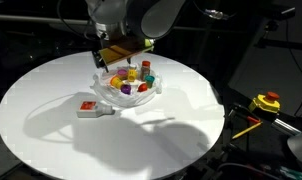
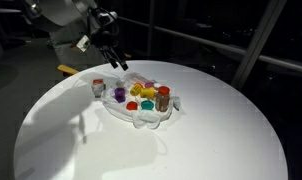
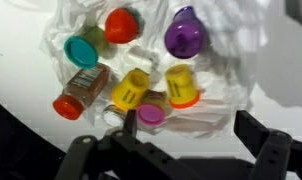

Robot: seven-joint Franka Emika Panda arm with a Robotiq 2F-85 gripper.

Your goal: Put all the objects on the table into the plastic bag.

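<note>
The gripper moves off the bag's edge next and lowers around the small red-topped object to close, since that object still sits outside the bag.
A clear plastic bag (image 1: 156,88) lies open near the middle of the round white table (image 1: 51,130) and shows in both exterior views (image 2: 141,115). It holds several small bottles. In the wrist view I see a purple one (image 3: 181,30), a red cap (image 3: 121,25), a teal cap (image 3: 81,50), a brown bottle (image 3: 79,92), two yellow ones (image 3: 131,90) and a magenta cap (image 3: 151,115). A small red-topped object (image 1: 88,105) sits on the table outside the bag (image 2: 98,87). My gripper (image 3: 176,150) hangs open and empty above the bag's edge (image 2: 119,62).
A yellow and red tool (image 1: 266,102) lies off the table's side on a dark surface. The table edge (image 1: 216,140) curves all round, with dark surroundings beyond it.
</note>
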